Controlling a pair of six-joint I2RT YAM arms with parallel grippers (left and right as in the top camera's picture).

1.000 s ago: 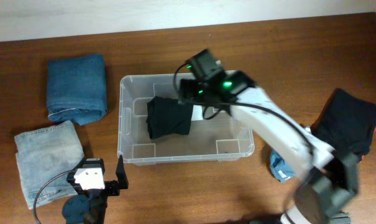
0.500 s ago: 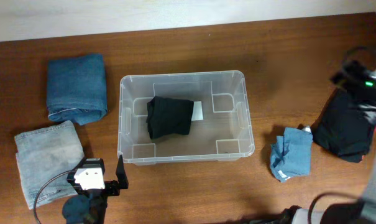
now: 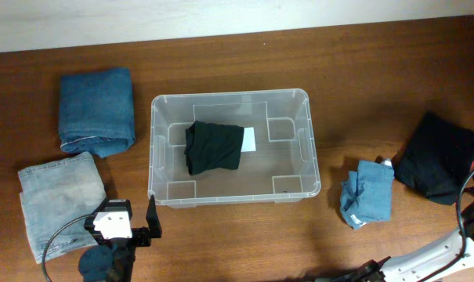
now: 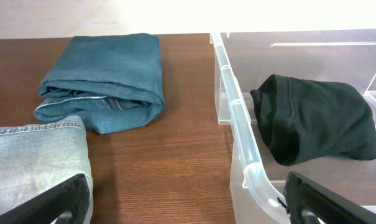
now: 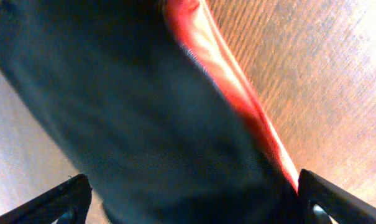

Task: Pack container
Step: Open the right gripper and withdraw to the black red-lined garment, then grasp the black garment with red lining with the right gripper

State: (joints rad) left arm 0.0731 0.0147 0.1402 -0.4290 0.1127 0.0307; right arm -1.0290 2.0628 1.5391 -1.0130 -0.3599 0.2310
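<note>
Next, my right gripper will lower its spread fingers down around the red-edged end of the black garment (image 5: pixel 237 183), because that end already lies between the open fingers.
The clear plastic container (image 3: pixel 311 149) stands mid-table with a folded black garment (image 3: pixel 213 147) lying inside over its white label (image 3: pixel 249 139). The left wrist view shows the container's rim (image 4: pixel 240 118) and the black garment (image 4: pixel 312 118). My left gripper (image 3: pixel 131 227) sits open and empty at the table's front left, its fingers (image 4: pixel 188 205) wide apart over bare wood. My right gripper (image 5: pixel 194 208) is open, its fingertips spread either side of a dark garment with a red edge (image 5: pixel 144 118) that fills the right wrist view. The right gripper itself is partly out of the overhead view.
A folded dark-blue jeans (image 3: pixel 97 110) lies at the back left and shows in the left wrist view (image 4: pixel 107 78). Light-blue jeans (image 3: pixel 60 204) lie front left. A small blue cloth (image 3: pixel 367 193) and a black garment pile (image 3: pixel 436 166) lie right of the container.
My right arm left the container, swung to the far right over the black pile, and has now gone partly out of the overhead view. The black garment stays in the container. The left arm is still.
</note>
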